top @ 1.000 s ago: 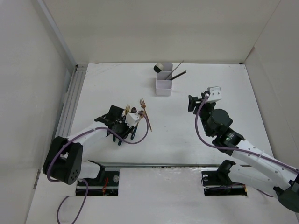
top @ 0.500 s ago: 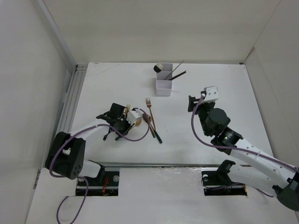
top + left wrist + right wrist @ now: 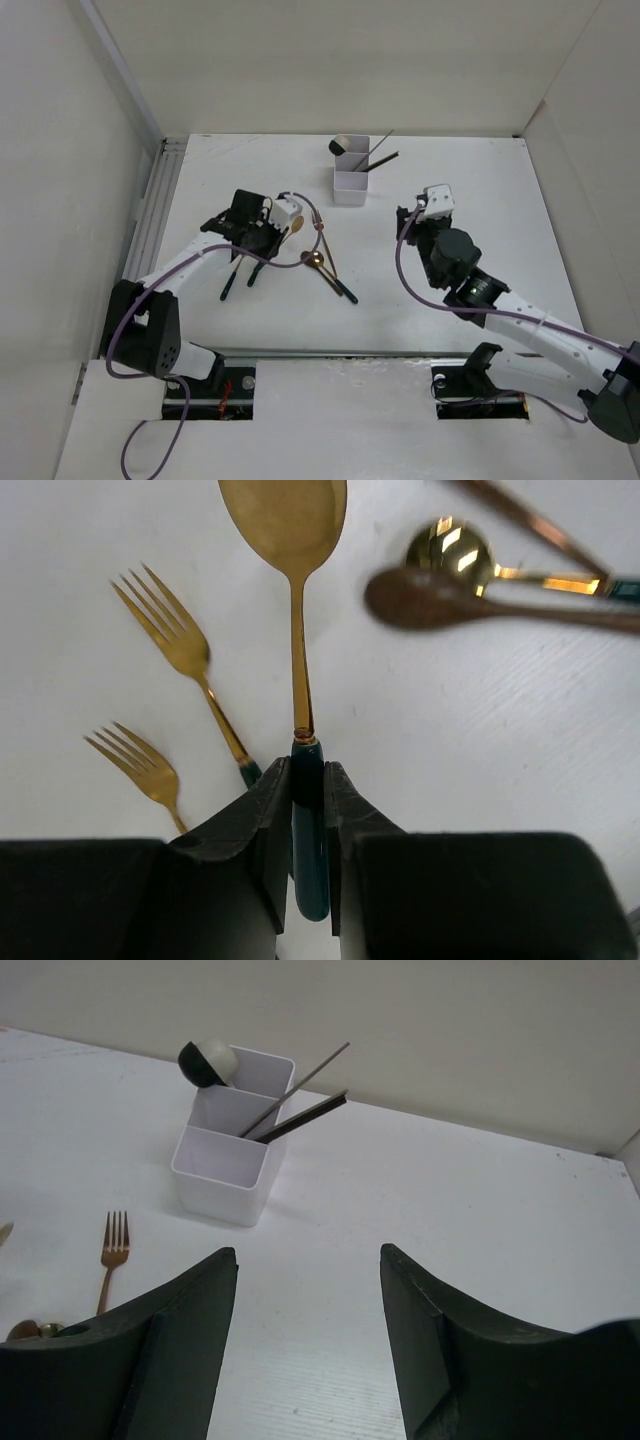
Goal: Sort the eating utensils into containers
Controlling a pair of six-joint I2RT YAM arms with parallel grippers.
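My left gripper swings outward and up over the organizer's far section (image 3: 356,144) next, where a black spoon sits, and tilts the gold-headed spoon upright to release it.
My left gripper (image 3: 308,775) is shut on the dark green handle of a gold-headed spoon (image 3: 286,520) and holds it over the table; in the top view the left gripper (image 3: 268,238) is left of centre. Two gold forks (image 3: 170,630) lie to its left. Another gold spoon (image 3: 450,550), a dark brown spoon (image 3: 430,595) and a copper fork (image 3: 322,232) lie to its right. The white organizer (image 3: 351,170) stands at the back, with a black spoon (image 3: 205,1062) in the far compartment and grey chopsticks (image 3: 300,1110) in the middle one. My right gripper (image 3: 308,1260) is open and empty.
In the top view the right gripper (image 3: 405,222) is right of the organizer and nearer than it. White walls close in the table on the left, back and right. A grooved rail (image 3: 150,215) runs along the left edge.
My left gripper has moved toward the back of the table with the gold spoon in it. The loose spoons and copper fork shifted right. My right gripper drifted slightly left.
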